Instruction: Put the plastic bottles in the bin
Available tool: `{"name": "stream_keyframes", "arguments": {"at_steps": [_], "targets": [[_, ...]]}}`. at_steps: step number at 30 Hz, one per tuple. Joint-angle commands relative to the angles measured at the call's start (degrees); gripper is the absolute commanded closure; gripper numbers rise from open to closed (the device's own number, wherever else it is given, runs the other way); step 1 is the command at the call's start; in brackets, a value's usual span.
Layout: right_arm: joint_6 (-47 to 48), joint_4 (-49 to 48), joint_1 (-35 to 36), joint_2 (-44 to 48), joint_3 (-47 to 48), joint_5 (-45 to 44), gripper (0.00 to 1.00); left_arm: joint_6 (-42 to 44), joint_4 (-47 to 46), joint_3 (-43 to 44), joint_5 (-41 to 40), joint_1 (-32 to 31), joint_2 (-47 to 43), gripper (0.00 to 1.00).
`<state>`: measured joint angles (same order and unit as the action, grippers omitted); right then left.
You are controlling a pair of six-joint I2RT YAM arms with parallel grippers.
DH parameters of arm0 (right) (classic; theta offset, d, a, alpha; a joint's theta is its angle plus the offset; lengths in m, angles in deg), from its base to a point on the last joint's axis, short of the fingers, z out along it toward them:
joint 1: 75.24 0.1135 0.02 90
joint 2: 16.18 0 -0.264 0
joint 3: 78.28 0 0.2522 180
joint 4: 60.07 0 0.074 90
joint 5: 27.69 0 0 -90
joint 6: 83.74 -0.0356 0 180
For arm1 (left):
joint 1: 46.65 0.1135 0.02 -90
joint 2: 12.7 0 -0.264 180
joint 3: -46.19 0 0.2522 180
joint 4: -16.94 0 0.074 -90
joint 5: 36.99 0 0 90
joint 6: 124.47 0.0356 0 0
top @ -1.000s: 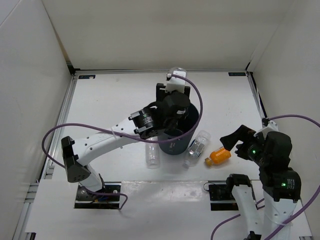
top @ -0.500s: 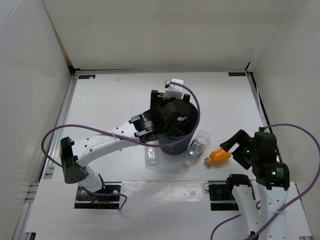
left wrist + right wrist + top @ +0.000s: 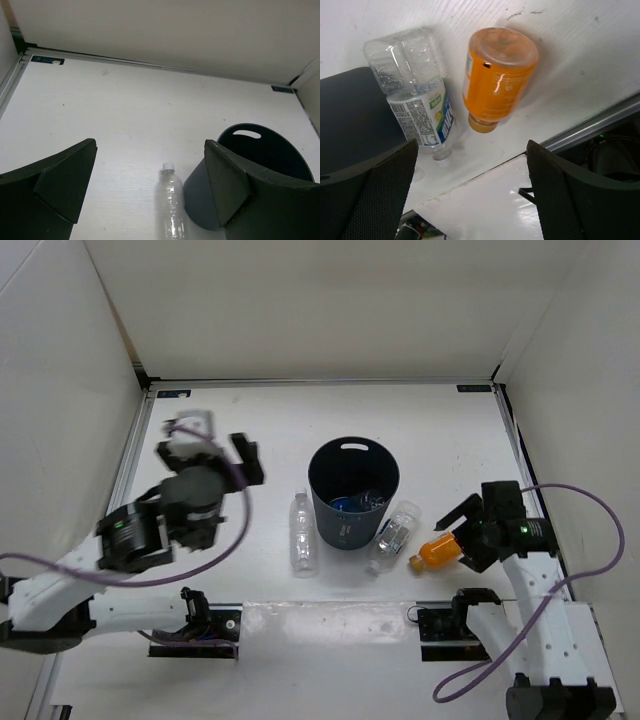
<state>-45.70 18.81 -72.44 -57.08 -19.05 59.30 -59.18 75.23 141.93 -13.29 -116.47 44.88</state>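
Note:
My right gripper should next move its open fingers down and to the left in the top view, around the short orange bottle's base end [image 3: 451,545] [image 3: 503,54], because that end of the bottle faces it.
The dark grey bin [image 3: 340,530] stands mid-table with a blue-labelled bottle [image 3: 352,503] lying inside. A clear bottle with a white cap [image 3: 303,533] lies on the table left of the bin. It also shows in the left wrist view [image 3: 170,207], beside the bin wall [image 3: 197,195]. A clear labelled bottle [image 3: 393,535] lies right of the bin, and the short orange bottle [image 3: 438,550] lies beside it. My left gripper [image 3: 210,450] is open and empty, left of the bin. My right gripper [image 3: 463,535] is open just right of the orange bottle [image 3: 497,85], with the labelled bottle [image 3: 415,100] alongside.
White walls enclose the table on three sides. A glossy white strip [image 3: 490,200] with the arm mounts runs along the near edge, close to the orange bottle. Purple cables [image 3: 575,490] loop from both arms.
My left arm has swung from above the bin out to the left, and the bottle it carried is gone from its jaws. My right gripper has closed in on the orange bottle.

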Motion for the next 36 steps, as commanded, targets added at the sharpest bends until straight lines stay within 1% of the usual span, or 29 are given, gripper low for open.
{"name": "stream_keyframes", "arguments": {"at_steps": [1,2,4,5,6,7,8,9,10,11,12,13,14,15,17,21,23,25,27,31,34,36], "targets": [[-3.74,-4.40,0.54,-5.30,0.84,0.98,0.10,-0.26,4.86,-5.14,-3.65,0.04,-10.68,0.00],[-4.45,-3.26,0.10,-7.76,1.11,2.20,0.10,0.88,5.21,-7.25,-4.35,0.12,-12.56,0.00],[-4.63,-3.94,-0.70,-11.36,0.85,2.48,0.10,3.43,6.53,-9.90,-6.46,0.04,-18.18,0.00],[-4.81,-4.56,-0.35,-12.17,-0.03,1.96,0.10,3.53,8.18,-11.21,-7.25,0.04,-19.25,0.00],[-6.20,-4.65,0.44,-13.14,0.05,1.17,0.10,3.01,11.42,-12.01,-7.96,-0.05,-22.22,0.00],[-6.22,-4.57,1.57,-14.10,0.23,-1.10,0.10,1.00,15.28,-12.27,-8.40,-0.05,-22.77,0.00],[-6.04,-4.31,2.98,-15.07,0.40,-2.52,0.10,-1.81,17.23,-13.15,-9.45,-0.05,-24.00,0.00],[-8.57,-4.04,4.12,-15.69,0.58,-3.92,0.10,-3.57,21.43,-13.50,-9.81,-0.05,-24.44,0.00],[-9.20,-3.86,5.79,-16.22,0.84,-6.11,0.10,-8.20,25.91,-13.86,-10.42,-0.05,-26.01,0.00],[-9.64,-3.86,6.50,-18.05,0.84,-6.40,0.10,-11.56,27.26,-15.43,-10.34,0.04,-26.73,0.00],[-9.73,-4.12,6.86,-18.94,1.11,-6.31,0.10,-11.85,27.97,-16.22,-9.99,-0.14,-27.34,0.00],[-9.82,-4.47,7.47,-19.56,1.11,-6.66,0.10,-10.90,26.24,-17.28,-8.25,-0.31,-29.35,0.00],[-9.91,-4.22,7.56,-22.17,1.54,-6.75,0.10,-7.84,24.74,-19.90,-7.62,-0.14,-29.98,0.00],[-10.43,-4.21,7.82,-23.07,1.64,-7.10,0.10,-5.81,19.94,-20.53,-7.00,-0.23,-30.68,0.00],[-10.96,-4.30,7.30,-25.97,1.81,-6.49,0.10,-2.46,18.84,-21.07,-4.89,-0.14,-31.39,0.00],[-11.93,-5.88,7.47,-32.99,1.46,-4.99,0.10,-1.48,18.40,-21.07,-4.45,-0.05,-30.95,0.00],[-12.63,-7.37,7.82,-34.67,1.02,-4.03,0.10,0.36,16.47,-21.68,-1.74,-0.23,-31.48,0.00],[-13.68,-8.60,7.91,-37.22,1.45,-3.67,0.10,0.98,15.76,-22.29,-0.85,-0.14,-31.48,0.00],[-14.74,-7.12,8.70,-39.23,2.16,-4.20,0.10,0.89,15.67,-22.30,-0.93,-0.14,-31.30,0.00],[-15.89,-6.33,9.06,-41.09,3.66,-3.94,0.10,0.80,15.85,-22.21,-0.93,-0.05,-31.65,0.00],[-16.06,-6.32,7.92,-41.62,3.75,-3.24,0.10,0.45,16.37,-22.12,-1.02,-0.14,-32.09,0.00],[-16.33,-5.97,7.39,-41.71,4.18,-2.80,0.14,0.45,16.46,-22.12,-1.20,-0.23,-32.70,0.00]]}}
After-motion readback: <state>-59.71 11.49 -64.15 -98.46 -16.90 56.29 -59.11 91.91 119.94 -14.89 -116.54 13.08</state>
